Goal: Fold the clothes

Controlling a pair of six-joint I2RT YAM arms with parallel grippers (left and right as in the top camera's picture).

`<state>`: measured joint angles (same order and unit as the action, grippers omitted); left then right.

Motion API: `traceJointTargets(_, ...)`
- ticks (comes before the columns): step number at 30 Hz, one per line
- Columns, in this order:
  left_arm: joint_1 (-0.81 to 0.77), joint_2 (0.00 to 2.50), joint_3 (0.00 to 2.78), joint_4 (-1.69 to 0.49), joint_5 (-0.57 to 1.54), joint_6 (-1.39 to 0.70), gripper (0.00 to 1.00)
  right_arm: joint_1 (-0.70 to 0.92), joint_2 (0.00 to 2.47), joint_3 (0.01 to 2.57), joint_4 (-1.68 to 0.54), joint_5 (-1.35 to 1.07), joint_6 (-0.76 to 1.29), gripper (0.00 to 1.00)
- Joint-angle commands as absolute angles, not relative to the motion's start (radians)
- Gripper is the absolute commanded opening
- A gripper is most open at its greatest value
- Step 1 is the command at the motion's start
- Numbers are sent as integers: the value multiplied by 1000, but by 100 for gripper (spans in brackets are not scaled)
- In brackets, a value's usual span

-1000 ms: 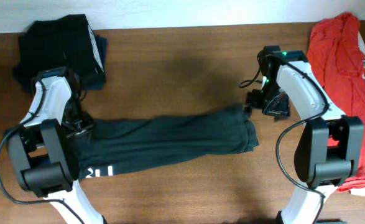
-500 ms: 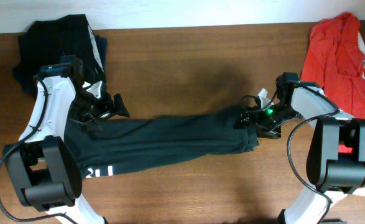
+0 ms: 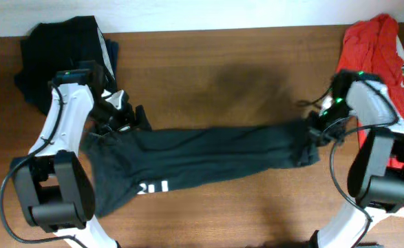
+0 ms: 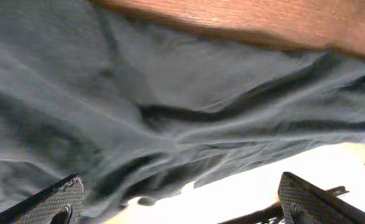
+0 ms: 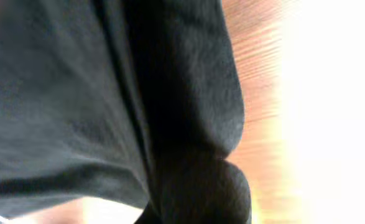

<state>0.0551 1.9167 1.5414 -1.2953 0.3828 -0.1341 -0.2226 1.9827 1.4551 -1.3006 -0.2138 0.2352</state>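
I will next carry the bunched end to the left in the overhead view with my right gripper, onto the stretched T-shirt's middle, and let go of it there.
The dark charcoal T-shirt lies stretched left to right across the wooden table, its white lettering near the front left. My left gripper hovers open at the shirt's upper left edge. In the left wrist view its two fingertips stand wide apart with the grey cloth beyond them and nothing between them. My right gripper is shut on the shirt's bunched right end. Dark cloth fills the right wrist view and hides the fingers.
A red shirt lies heaped at the table's right edge, behind my right arm. Folded dark garments sit at the back left corner. Bare table shows behind the T-shirt.
My right gripper dropped onto the shirt's right end, shut on it and dragged it to the right. My left gripper opened, let go of the shirt and moved up and right.
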Motion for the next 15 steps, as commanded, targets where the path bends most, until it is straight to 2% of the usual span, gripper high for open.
traceJointTargets(1, 2, 1901, 1552, -1274, 393, -118, 99, -220, 1879, 1554, -1356, -162, 244, 4)
traceJointTargets(5, -29, 1901, 1552, -1235, 382, -119, 99, -106, 1805, 1554, -1389, -71, 244, 4)
traceJointTargets(10, -31, 1901, 1552, -1233, 373, -119, 99, 112, 1806, 1554, -1356, -52, 260, 4)
traceJointTargets(13, -31, 1901, 1552, -1228, 210, -258, 99, 257, 1807, 1547, -1304, -96, 302, 4)
traceJointTargets(15, -31, 1901, 1552, -1230, 182, -276, 99, 347, 1810, 1541, -1272, -101, 348, 4)
